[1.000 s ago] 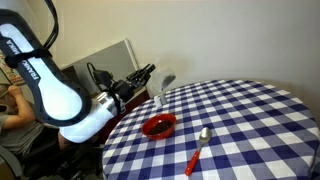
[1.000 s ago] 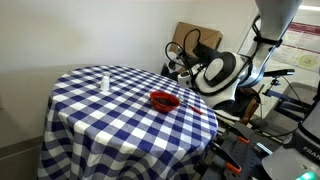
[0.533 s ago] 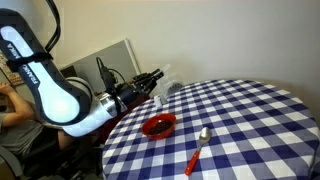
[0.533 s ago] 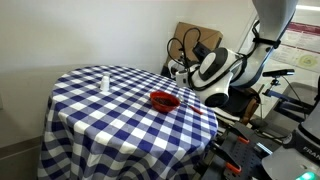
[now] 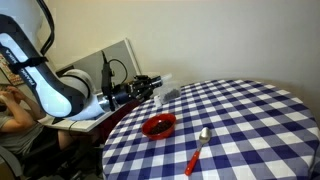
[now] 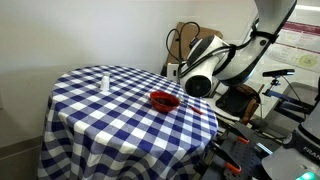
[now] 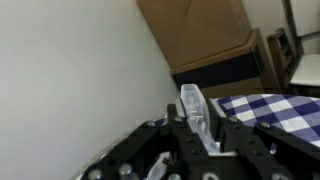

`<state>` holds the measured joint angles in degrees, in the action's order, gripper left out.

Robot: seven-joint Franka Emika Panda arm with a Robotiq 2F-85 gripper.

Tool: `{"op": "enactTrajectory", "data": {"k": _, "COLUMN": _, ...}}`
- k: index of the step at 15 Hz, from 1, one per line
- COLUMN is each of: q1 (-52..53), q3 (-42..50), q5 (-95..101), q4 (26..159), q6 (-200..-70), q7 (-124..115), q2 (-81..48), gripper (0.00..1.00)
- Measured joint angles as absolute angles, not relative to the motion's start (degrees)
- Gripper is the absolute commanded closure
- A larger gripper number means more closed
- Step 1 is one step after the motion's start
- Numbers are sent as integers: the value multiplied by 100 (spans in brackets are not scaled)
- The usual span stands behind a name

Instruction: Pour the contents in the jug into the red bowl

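My gripper next turns the tilted jug upright, lowers and releases it on the checked cloth by the red bowl, since that already holds dark contents.
My gripper (image 7: 197,128) is shut on the jug (image 7: 194,108), a small clear see-through cup held between the black fingers. In an exterior view the gripper (image 5: 149,88) holds the jug (image 5: 166,81) tilted on its side, above the table's edge and up and back from the red bowl (image 5: 158,126). The red bowl (image 6: 165,100) sits on the checked tablecloth near the robot's side of the table. From that angle the arm's body hides the jug.
A round table with a blue-and-white checked cloth (image 5: 250,120) fills both exterior views. A silver spoon with a red handle (image 5: 198,150) lies beside the bowl. A small white container (image 6: 104,80) stands at the far side. A brown box (image 7: 200,40) and a wall lie behind.
The arm has swung down. The jug has gone down a little and turned slightly. The bowl and the spoon have not moved.
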<state>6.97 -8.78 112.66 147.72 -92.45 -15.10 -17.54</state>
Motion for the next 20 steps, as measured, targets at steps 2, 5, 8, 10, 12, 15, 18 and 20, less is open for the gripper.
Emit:
{"op": "enactTrajectory", "data": {"k": 2, "q1": 695, "q3": -966, "q5": 10594, "q4": 14527, "q6": -9408, "q7": -1496, "q2": -1754, "gripper": 93}}
{"op": "enactTrajectory", "data": {"k": 5, "q1": 695, "q3": -1031, "q5": 9642, "q4": 14088, "q6": -9609, "q7": -1476, "q2": -1753, "gripper": 93}}
{"op": "enactTrajectory", "data": {"k": 8, "q1": 695, "q3": -1048, "q5": 8726, "q4": 13575, "q6": -9753, "q7": -1417, "q2": -1750, "gripper": 93}}
{"op": "enactTrajectory", "data": {"k": 10, "q1": 692, "q3": -1049, "q5": 8097, "q4": 13207, "q6": -9829, "q7": -1271, "q2": -1746, "gripper": 93}}
{"op": "enactTrajectory", "data": {"k": 12, "q1": 689, "q3": -1049, "q5": 7424, "q4": 12831, "q6": -9860, "q7": -1025, "q2": -1737, "gripper": 93}}
{"op": "enactTrajectory", "data": {"k": 15, "q1": 681, "q3": -1048, "q5": 6368, "q4": 12312, "q6": -9860, "q7": -547, "q2": -1721, "gripper": 93}}
{"op": "enactTrajectory", "data": {"k": 18, "q1": 669, "q3": -1044, "q5": 5317, "q4": 11885, "q6": -9856, "q7": -132, "q2": -1718, "gripper": 93}}
{"op": "enactTrajectory", "data": {"k": 20, "q1": 669, "q3": -1043, "q5": 4612, "q4": 11656, "q6": -9855, "q7": 6, "q2": -1719, "gripper": 93}}
